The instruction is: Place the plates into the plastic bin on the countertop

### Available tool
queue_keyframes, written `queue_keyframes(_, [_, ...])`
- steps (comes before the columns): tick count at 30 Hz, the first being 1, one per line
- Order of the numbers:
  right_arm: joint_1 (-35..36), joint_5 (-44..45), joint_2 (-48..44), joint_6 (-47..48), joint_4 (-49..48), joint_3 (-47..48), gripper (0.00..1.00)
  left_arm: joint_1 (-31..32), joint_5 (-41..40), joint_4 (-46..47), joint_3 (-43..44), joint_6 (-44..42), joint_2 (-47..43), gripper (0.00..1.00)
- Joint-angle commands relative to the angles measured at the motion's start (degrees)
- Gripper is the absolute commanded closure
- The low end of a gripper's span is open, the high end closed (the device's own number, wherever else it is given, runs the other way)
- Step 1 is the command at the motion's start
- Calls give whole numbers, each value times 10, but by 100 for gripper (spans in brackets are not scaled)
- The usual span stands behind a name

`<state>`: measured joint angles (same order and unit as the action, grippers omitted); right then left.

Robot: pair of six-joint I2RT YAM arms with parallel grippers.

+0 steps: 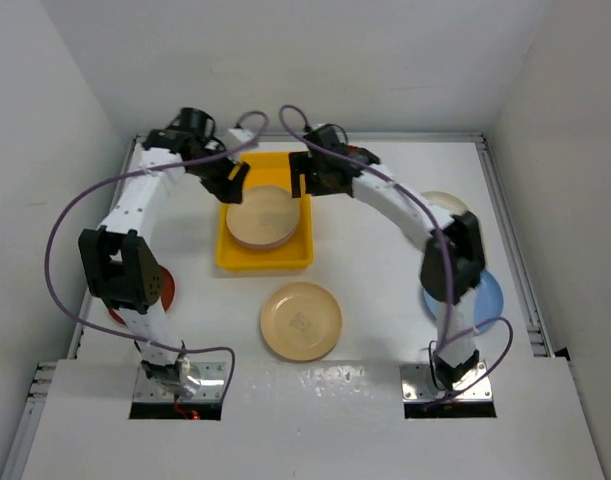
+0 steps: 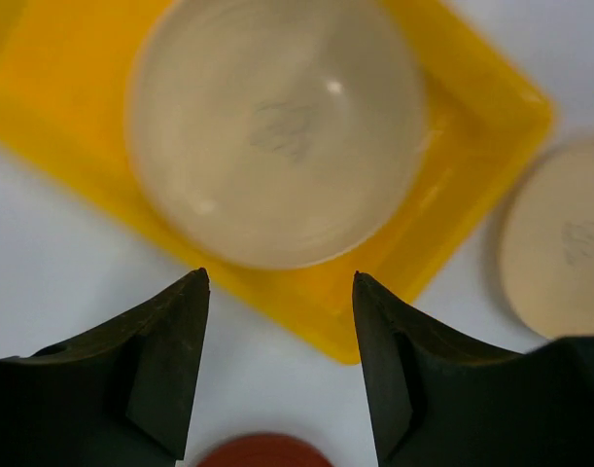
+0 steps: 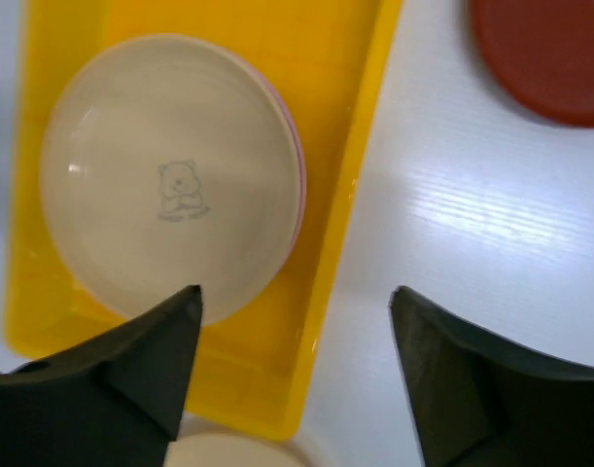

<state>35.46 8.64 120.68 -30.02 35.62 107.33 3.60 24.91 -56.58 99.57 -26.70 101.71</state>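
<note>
The robot's left gripper should next move back, to the right in the top view, and down onto the bin-side rim of the tan-yellow plate.
The yellow plastic bin (image 1: 231,254) stands at the middle back of the white countertop (image 1: 375,330). It holds a stack of plates with a cream plate (image 1: 262,217) on top. In the right wrist view a pink plate's edge (image 3: 298,165) shows under the cream plate (image 3: 170,175). A tan-yellow plate (image 1: 301,320) lies in front of the bin. My left gripper (image 1: 235,178) is open and empty over the bin's far left rim. My right gripper (image 1: 301,180) is open and empty over the bin's far right rim. Both hover above it: the left gripper (image 2: 280,282), the right gripper (image 3: 295,297).
A dark red plate (image 1: 166,290) lies at the left, partly under the left arm. A light blue plate (image 1: 488,296) and a cream plate (image 1: 447,203) lie at the right, partly behind the right arm. White walls bound the countertop on three sides.
</note>
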Motion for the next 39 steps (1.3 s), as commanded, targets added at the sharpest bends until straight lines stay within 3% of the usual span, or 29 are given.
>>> queue_keyframes(1, [-46, 39, -177, -6, -45, -114, 18, 123, 59, -79, -2, -77, -27, 37])
queue_keyframes(5, [-106, 81, -351, -25, -74, -266, 17, 246, -6, -75, -88, -72, -55, 37])
queue_keyframes(9, [-130, 105, -494, -24, -82, -425, 17, 363, -67, 3, -207, -67, -98, 34])
queue_keyframes(13, [-138, 80, -555, -38, -69, -487, 17, 455, -100, 55, -190, -62, -56, 31])
queue_keyframes(19, [-139, 59, -624, -59, -21, -542, 18, 490, -111, 118, -128, -56, 52, 28])
queue_keyframes(24, [-139, 64, -691, -63, 20, -560, 18, 502, -61, 143, -147, -106, 94, 28])
queue_keyframes(30, [-138, 85, -736, -61, 67, -557, 18, 507, -78, 148, -166, -148, 130, 28])
queue_keyframes(34, [-139, 87, -747, -64, 72, -554, 18, 507, -86, 165, -166, -153, 161, 37])
queue_keyframes(35, [-139, 88, -749, -65, 74, -552, 18, 507, -86, 165, -166, -153, 161, 47])
queue_keyframes(39, [-138, 93, -758, -65, 81, -547, 18, 512, -79, 165, -166, -153, 176, 66])
